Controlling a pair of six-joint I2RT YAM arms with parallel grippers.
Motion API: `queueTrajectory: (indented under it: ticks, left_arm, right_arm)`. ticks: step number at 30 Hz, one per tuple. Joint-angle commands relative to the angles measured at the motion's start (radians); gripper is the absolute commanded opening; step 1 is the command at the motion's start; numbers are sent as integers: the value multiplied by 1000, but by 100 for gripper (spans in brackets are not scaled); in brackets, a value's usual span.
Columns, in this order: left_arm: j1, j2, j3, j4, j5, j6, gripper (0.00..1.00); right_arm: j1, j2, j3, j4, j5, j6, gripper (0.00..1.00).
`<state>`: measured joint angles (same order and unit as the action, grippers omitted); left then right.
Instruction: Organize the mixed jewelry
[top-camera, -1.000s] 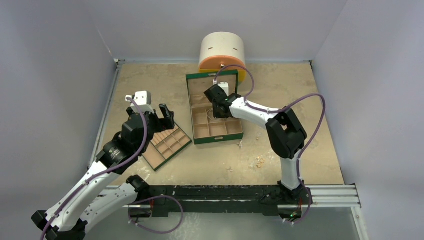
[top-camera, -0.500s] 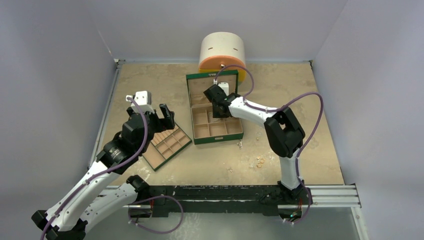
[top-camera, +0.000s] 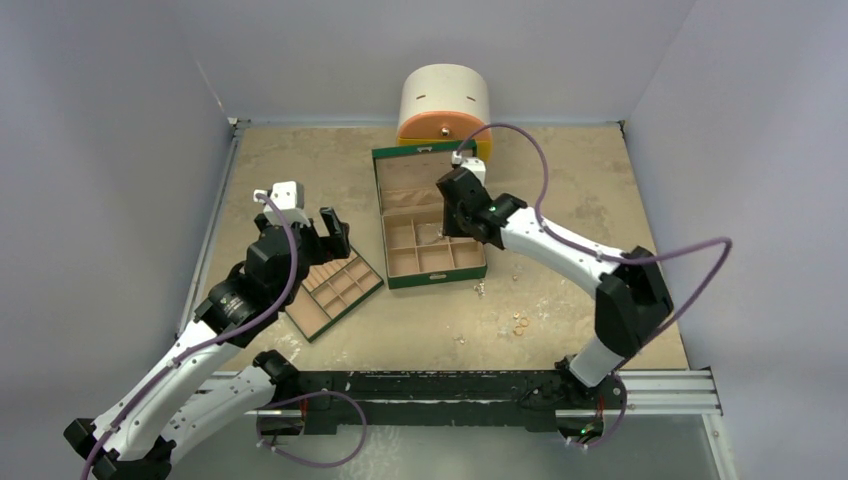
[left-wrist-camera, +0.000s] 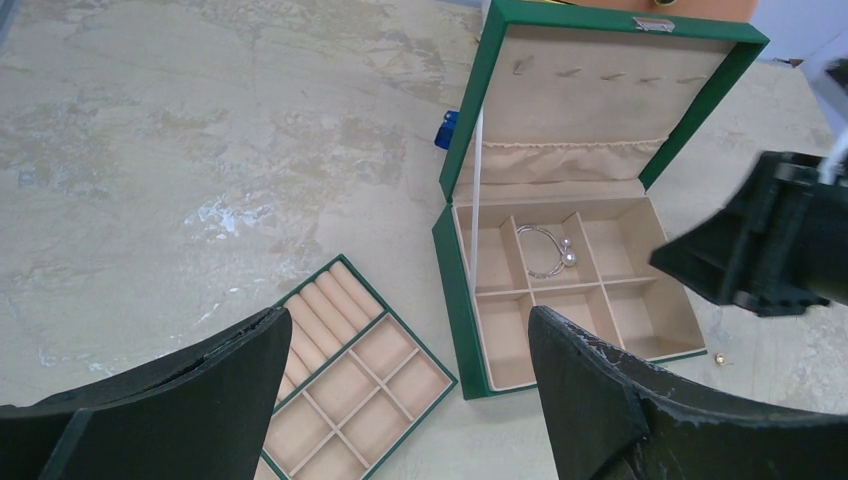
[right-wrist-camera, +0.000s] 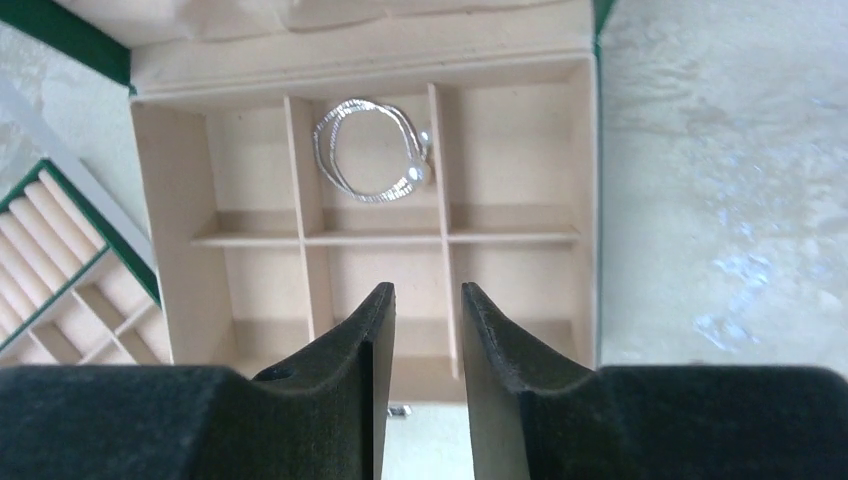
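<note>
The green divider by the tray's long section (top-camera: 318, 304) (left-wrist-camera: 275, 466) lies at an angle below the fingers, nearer the robot's base, so the left gripper will turn next and move back down with its fingers on either side of the divider.
The mixed jewelry lies partly loose on the table: gold rings (top-camera: 520, 322) and tiny silvery bits (top-camera: 479, 289) near the green box (top-camera: 398, 270). A silvery bangle with pearls (right-wrist-camera: 370, 150) lies in the box's back middle compartment and also shows in the left wrist view (left-wrist-camera: 545, 250). My right gripper (top-camera: 452, 228) hovers over the box's front compartments (right-wrist-camera: 427, 290), its jaws a narrow gap apart with nothing between them. My left gripper (top-camera: 322, 235) is wide open and empty above the loose tan divider tray (left-wrist-camera: 340, 390), its midpoint (left-wrist-camera: 408, 318) near the tray's corner.
The box lid (left-wrist-camera: 600, 100) stands open at the back. A round white and orange container (top-camera: 445, 100) stands behind the box. A small blue object (left-wrist-camera: 447, 128) lies left of the lid. Grey walls enclose the table on three sides.
My right arm has swung its elbow out to the right, and its gripper has shifted right over the box. The left arm has not moved.
</note>
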<state>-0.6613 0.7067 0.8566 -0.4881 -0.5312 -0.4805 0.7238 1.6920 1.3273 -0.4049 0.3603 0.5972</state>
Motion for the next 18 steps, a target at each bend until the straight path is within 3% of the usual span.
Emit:
queueTrajectory:
  ticks: [1, 11, 18]
  left_arm:
    - [8, -4, 33, 26, -18, -9, 88]
    - [7, -3, 34, -6, -142, -65, 95]
    - [7, 11, 3, -78, -192, -224, 93]
  right_arm:
    - [-4, -162, -92, 0, 10, -31, 34]
    - [-4, -488, -278, -52, 59, -55, 38]
    - [-4, -622, -344, -94, 59, -43, 38]
